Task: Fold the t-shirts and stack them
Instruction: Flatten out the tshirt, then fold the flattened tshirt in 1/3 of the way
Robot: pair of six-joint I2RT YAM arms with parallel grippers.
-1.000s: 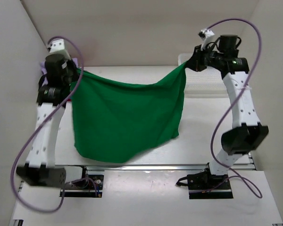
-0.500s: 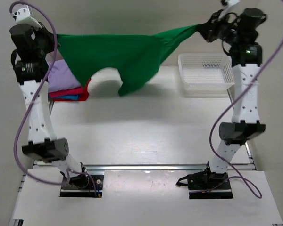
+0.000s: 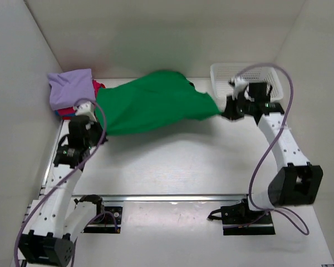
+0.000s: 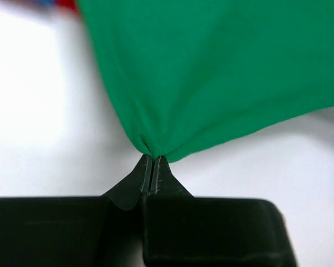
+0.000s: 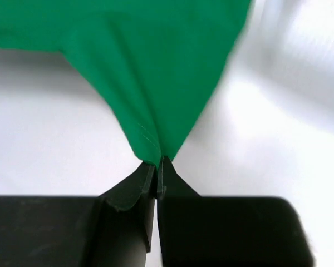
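I will next move the green t-shirt's corner back toward the base and down onto bare, open tabletop with my left gripper, and release it there.
The green t-shirt [image 3: 153,105] is stretched between my two grippers, billowing low over the back half of the table. My left gripper [image 3: 102,133] is shut on its near left corner; in the left wrist view [image 4: 153,158] the cloth [image 4: 211,72] fans out from the closed tips. My right gripper [image 3: 222,111] is shut on its right corner; in the right wrist view [image 5: 157,163] the cloth [image 5: 150,67] spreads from the tips. A stack of folded shirts, lavender [image 3: 69,88] on top with pink-red [image 3: 96,87] and blue edges under it, sits at the back left.
A white mesh basket [image 3: 247,78] stands at the back right, just behind my right gripper. White walls enclose the table on the left, back and right. The arm bases sit at the near edge.
Both arms have swung the green shirt up high and then brought it down and forward. It now hangs low and spread over the table, and the folded stack is uncovered.
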